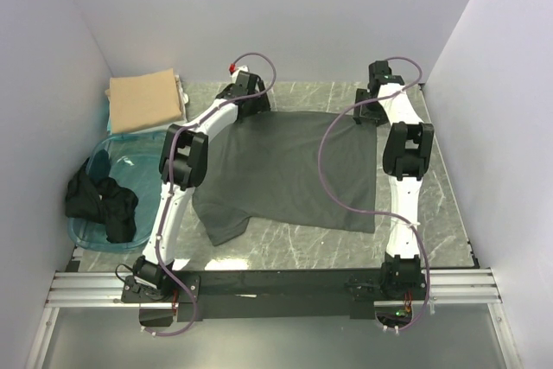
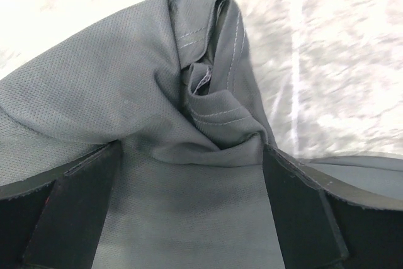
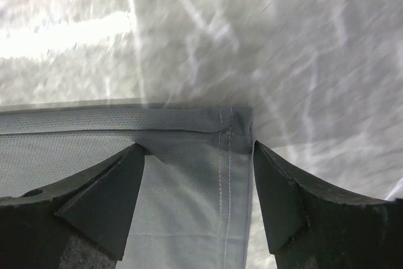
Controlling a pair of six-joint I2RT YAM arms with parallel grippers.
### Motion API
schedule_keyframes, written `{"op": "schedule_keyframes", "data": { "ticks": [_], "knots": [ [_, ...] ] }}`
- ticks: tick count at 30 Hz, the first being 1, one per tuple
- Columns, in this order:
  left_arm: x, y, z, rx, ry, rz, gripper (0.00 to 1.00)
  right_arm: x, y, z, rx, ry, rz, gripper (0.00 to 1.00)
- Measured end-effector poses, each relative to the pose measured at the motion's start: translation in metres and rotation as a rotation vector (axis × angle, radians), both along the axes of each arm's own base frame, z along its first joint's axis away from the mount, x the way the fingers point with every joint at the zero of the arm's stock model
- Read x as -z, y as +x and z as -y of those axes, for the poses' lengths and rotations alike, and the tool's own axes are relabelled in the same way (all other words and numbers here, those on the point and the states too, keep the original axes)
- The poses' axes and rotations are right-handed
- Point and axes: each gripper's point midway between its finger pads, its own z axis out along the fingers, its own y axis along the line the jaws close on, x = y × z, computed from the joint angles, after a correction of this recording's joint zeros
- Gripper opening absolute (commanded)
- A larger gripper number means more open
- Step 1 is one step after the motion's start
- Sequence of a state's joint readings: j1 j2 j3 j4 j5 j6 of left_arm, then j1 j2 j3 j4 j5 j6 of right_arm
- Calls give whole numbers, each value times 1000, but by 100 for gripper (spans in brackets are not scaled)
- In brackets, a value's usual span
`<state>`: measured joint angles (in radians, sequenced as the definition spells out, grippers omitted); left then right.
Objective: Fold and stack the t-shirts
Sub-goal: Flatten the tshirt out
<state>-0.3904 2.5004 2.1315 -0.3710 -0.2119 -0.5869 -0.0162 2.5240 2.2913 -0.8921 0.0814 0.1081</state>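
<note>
My left gripper is in front of the shirt's near corner by the tub, which sticks out free back from the gripper. I will raise my left gripper, pull it back and lower it there.
The dark charcoal-grey t-shirt (image 1: 285, 170) lies spread flat in the middle of the marble table. My left gripper (image 1: 253, 101) is at its far left corner. In the left wrist view the gripper (image 2: 192, 155) is open, with bunched grey cloth (image 2: 126, 92) filling the gap between its fingers. My right gripper (image 1: 368, 111) is at the far right corner. In the right wrist view it (image 3: 195, 146) is open and straddles the hemmed corner (image 3: 182, 174), its left fingertip (image 3: 119, 181) pressing the cloth. A folded tan t-shirt (image 1: 145, 99) lies at the back left. Black t-shirts (image 1: 102, 200) hang over the tub.
A translucent teal plastic tub (image 1: 130, 162) stands at the left edge of the table, next to the left arm. White walls enclose the table on three sides. Purple cables loop over both arms.
</note>
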Motion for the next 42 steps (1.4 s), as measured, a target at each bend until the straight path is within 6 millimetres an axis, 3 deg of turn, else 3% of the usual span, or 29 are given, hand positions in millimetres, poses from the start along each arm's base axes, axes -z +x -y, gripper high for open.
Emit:
{"op": "schedule_keyframes", "data": {
  "ticks": [6,10,13,16,20,22,24,26,28,33,35,39,42],
  "knots": [
    [-8,18,17,38,-58,51,100,-15,24,13,-9,-17,97,77],
    [-26,25,23,53,-72,91,99,-46,43,13,-11,-6,204,78],
    [-50,19,23,60,-51,118,100,-76,41,8,-13,3,258,79],
    [-83,-4,20,66,-13,131,99,-119,18,0,3,28,312,79],
    [-155,-54,24,87,11,184,99,-181,-34,-22,11,73,415,82],
    [-188,-91,24,83,13,209,99,-202,-66,-43,-6,99,468,83],
    [-206,-134,22,74,-9,220,99,-207,-103,-70,-34,124,494,84],
    [-201,-180,17,66,-52,193,99,-192,-137,-97,-71,158,495,84],
    [-175,-223,3,44,-80,127,99,-166,-166,-114,-89,192,461,85],
    [-61,-334,-44,-39,-59,-138,100,-84,-233,-114,-36,230,316,86],
    [-28,-374,-57,-57,-38,-241,99,-64,-253,-112,-18,246,286,86],
    [3,-429,-75,-104,-48,-366,99,-45,-280,-112,-7,275,263,86],
    [3,-444,-77,-130,-103,-380,99,-44,-283,-113,-7,289,277,86]
  ]
}}
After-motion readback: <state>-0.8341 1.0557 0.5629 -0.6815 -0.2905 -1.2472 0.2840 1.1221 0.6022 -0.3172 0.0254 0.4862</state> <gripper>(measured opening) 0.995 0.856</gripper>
